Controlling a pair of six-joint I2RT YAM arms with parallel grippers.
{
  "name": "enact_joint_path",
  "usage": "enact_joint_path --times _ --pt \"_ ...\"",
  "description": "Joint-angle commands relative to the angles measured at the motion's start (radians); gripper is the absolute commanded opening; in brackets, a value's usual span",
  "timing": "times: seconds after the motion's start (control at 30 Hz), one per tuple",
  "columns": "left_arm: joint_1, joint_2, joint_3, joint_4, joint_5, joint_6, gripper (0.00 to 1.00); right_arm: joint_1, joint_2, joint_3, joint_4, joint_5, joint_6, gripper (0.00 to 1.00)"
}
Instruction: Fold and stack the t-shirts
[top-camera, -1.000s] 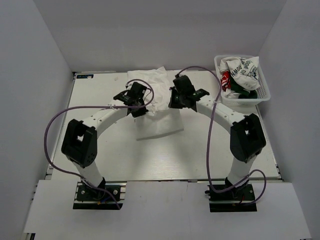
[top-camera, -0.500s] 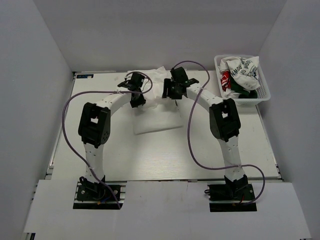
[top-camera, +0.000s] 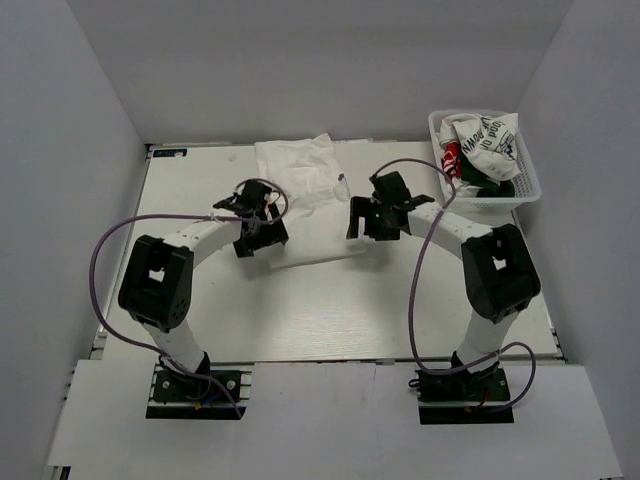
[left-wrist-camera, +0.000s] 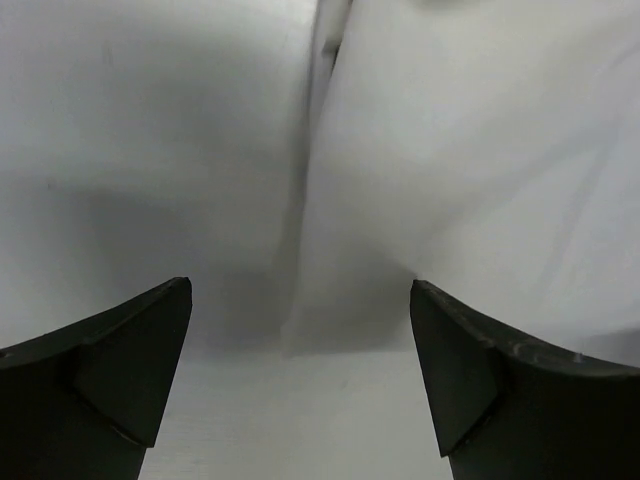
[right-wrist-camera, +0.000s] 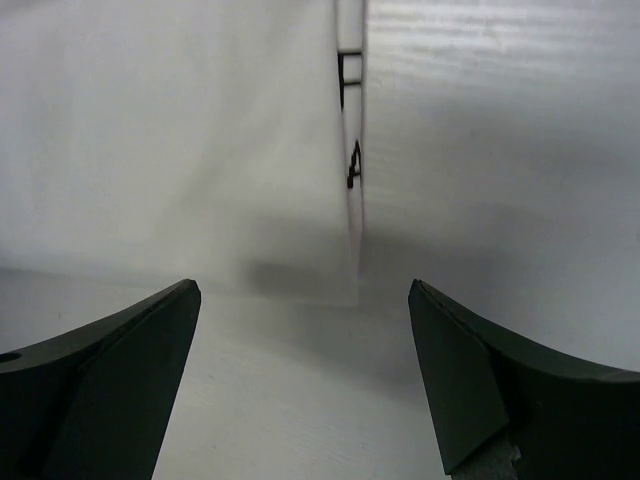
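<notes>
The left gripper lowers and draws slightly back onto the shirt's near corner (top-camera: 274, 265) (left-wrist-camera: 302, 338) next.
A white t-shirt (top-camera: 312, 200) lies folded on the table (top-camera: 330, 310), rumpled at its far end and flat at its near end. My left gripper (top-camera: 252, 232) hovers open at the shirt's near left corner. In the left wrist view the gripper (left-wrist-camera: 300, 285) has nothing between its fingers, and the shirt (left-wrist-camera: 460, 150) lies just ahead. My right gripper (top-camera: 368, 218) is open at the near right corner. The right wrist view shows that gripper (right-wrist-camera: 304, 285) empty, and the shirt's (right-wrist-camera: 180, 130) edge carries small black marks. More t-shirts (top-camera: 482, 140) fill the basket.
A white mesh basket (top-camera: 528, 182) stands at the back right corner, close to the right arm's elbow. Purple cables loop from both arms over the table. Grey walls close in the left, right and back sides.
Both grippers went from shut to open and let go of the shirt. They were over its middle, then moved down and apart to its near corners.
</notes>
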Motion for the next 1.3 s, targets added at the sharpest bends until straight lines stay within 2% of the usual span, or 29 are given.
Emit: enact_joint_path --times 0.0,0.07,0.17,0.27,0.3,0.4,0.43,0.47,0.5,0.53,0.6,0.63,0.67,0.7,0.73,0.87,0.9,1.0,1.03,1.13,1.27 --pt "-0.009 -0.072 -0.154 0.073 0.112 -0.023 1.00 -0.012 -0.064 -0.105 0.089 -0.055 0.019 0.90" --pt "-0.009 -0.082 -0.185 0.090 0.122 -0.037 1.00 -0.017 -0.057 -0.130 0.100 -0.079 0.022 0.90" --pt "-0.019 -0.070 -0.209 0.116 0.133 -0.037 0.86 -0.018 -0.031 -0.139 0.117 -0.104 0.027 0.88" --pt "-0.019 -0.047 -0.218 0.125 0.133 -0.037 0.62 -0.026 -0.002 -0.144 0.140 -0.107 0.037 0.79" --pt "-0.019 -0.037 -0.219 0.125 0.148 -0.037 0.48 -0.026 0.004 -0.140 0.134 -0.119 0.039 0.75" --pt "-0.019 -0.037 -0.246 0.159 0.175 -0.028 0.37 -0.026 0.012 -0.147 0.137 -0.138 0.045 0.54" --pt "-0.019 -0.037 -0.255 0.173 0.188 -0.028 0.28 -0.023 0.011 -0.156 0.142 -0.136 0.048 0.49" --pt "-0.019 -0.037 -0.255 0.185 0.188 -0.018 0.26 -0.024 0.009 -0.173 0.163 -0.132 0.054 0.41" --pt "-0.019 -0.037 -0.268 0.194 0.188 -0.018 0.22 -0.026 0.009 -0.177 0.190 -0.126 0.054 0.40" --pt "-0.019 -0.027 -0.259 0.194 0.188 -0.018 0.10 -0.031 0.014 -0.180 0.210 -0.118 0.054 0.39" --pt "-0.019 -0.017 -0.226 0.179 0.177 -0.009 0.01 -0.028 0.026 -0.164 0.218 -0.103 0.054 0.37" --pt "-0.019 -0.017 -0.226 0.179 0.177 -0.009 0.00 -0.029 0.034 -0.157 0.214 -0.095 0.051 0.34" --pt "-0.019 -0.017 -0.217 0.179 0.177 0.003 0.00 -0.029 0.041 -0.154 0.217 -0.093 0.045 0.26" --pt "-0.019 -0.017 -0.217 0.179 0.177 0.017 0.00 -0.026 0.034 -0.157 0.211 -0.089 0.045 0.09" --pt "-0.019 -0.034 -0.217 0.179 0.191 0.017 0.00 -0.025 0.014 -0.177 0.214 -0.083 0.039 0.00" --pt "-0.045 -0.160 -0.277 0.141 0.177 0.043 0.00 -0.020 -0.101 -0.297 0.244 -0.058 0.022 0.00" --pt "-0.063 -0.219 -0.277 0.119 0.177 0.057 0.00 -0.017 -0.192 -0.317 0.243 -0.063 0.016 0.00" --pt "-0.089 -0.325 -0.320 0.072 0.229 0.057 0.00 -0.015 -0.340 -0.370 0.133 -0.105 0.004 0.00" --pt "-0.104 -0.408 -0.330 0.072 0.264 0.057 0.00 -0.005 -0.371 -0.404 0.093 -0.107 -0.003 0.00" --pt "-0.126 -0.516 -0.360 0.061 0.304 0.057 0.00 0.005 -0.578 -0.449 0.054 -0.109 0.008 0.00" --pt "-0.135 -0.638 -0.369 0.035 0.336 0.019 0.00 0.017 -0.707 -0.421 -0.015 -0.099 0.010 0.00"
